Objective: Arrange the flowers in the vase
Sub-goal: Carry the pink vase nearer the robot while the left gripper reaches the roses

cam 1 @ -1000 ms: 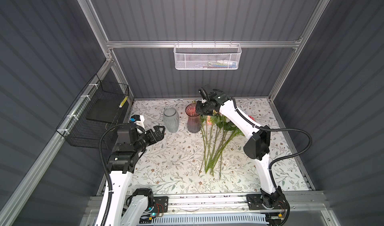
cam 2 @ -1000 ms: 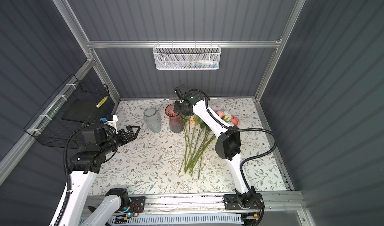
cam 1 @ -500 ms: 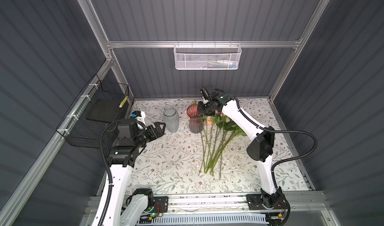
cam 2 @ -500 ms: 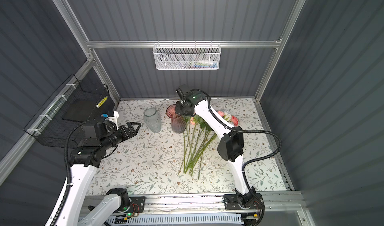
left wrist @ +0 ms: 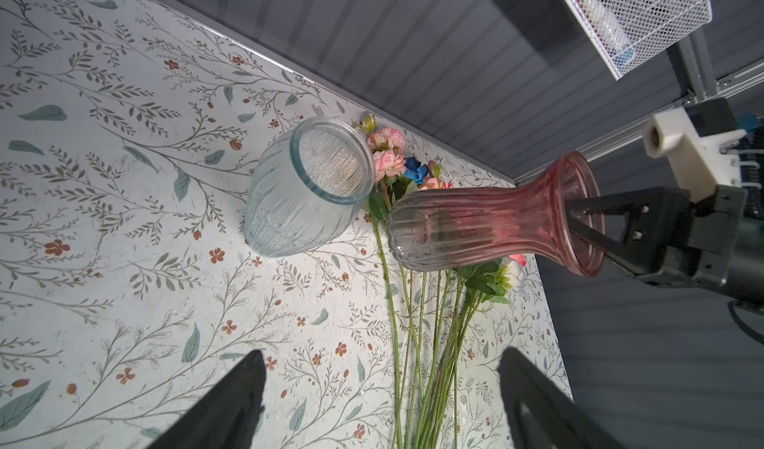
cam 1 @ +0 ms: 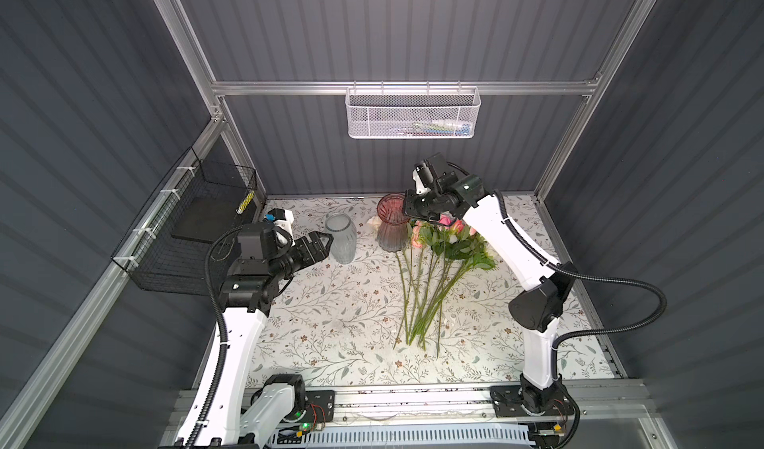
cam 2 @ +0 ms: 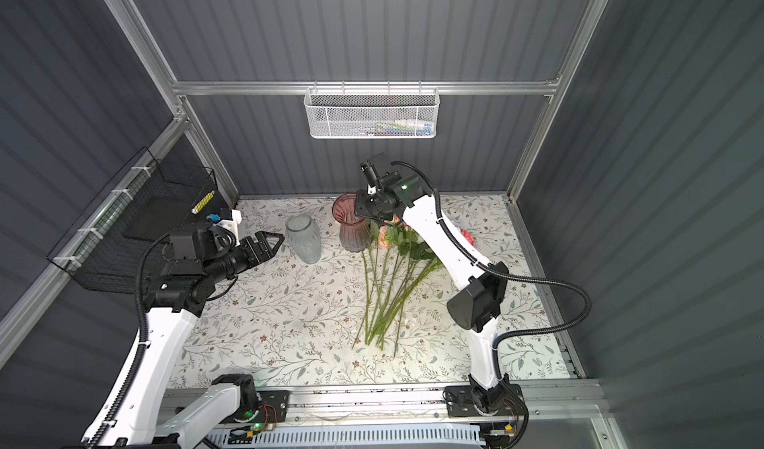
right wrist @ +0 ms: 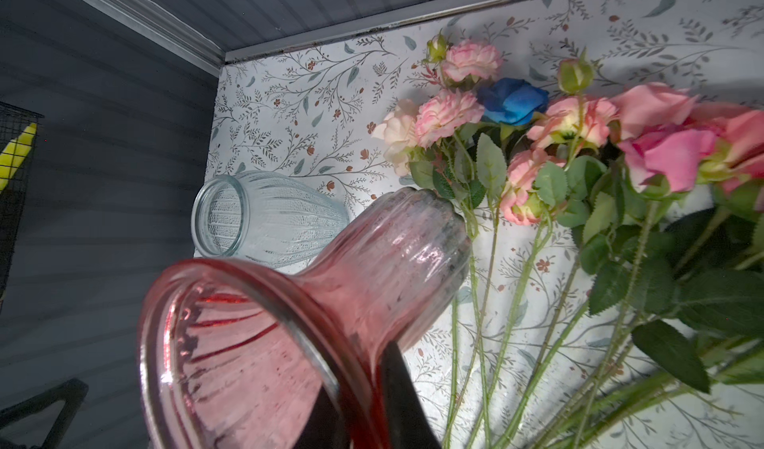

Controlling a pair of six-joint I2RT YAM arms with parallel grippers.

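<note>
The pink vase (cam 1: 390,230) goes back past the flowers and down next for release, since bare tabletop beside the stems lies below and back from my right gripper.
The flowers (cam 1: 430,269) lie in a bundle on the patterned table, heads pink, peach, white and one blue (right wrist: 514,101), stems towards the front. A pink ribbed vase (cam 1: 390,230) is held up at their head end. My right gripper (cam 1: 409,211) is shut on its rim, one finger inside and one outside (right wrist: 397,389). Its base is off the table. A clear glass vase (cam 1: 341,240) stands upright to its left. My left gripper (cam 1: 320,246) hovers open and empty just left of it.
A black wire basket (cam 1: 198,227) hangs on the left wall beside my left arm. A white mesh basket (cam 1: 413,112) hangs on the back wall above the vases. The back wall runs close behind both vases.
My right gripper has risen, carrying the pink vase's rim with it. My left gripper has moved toward the clear vase, its jaws slightly narrower.
</note>
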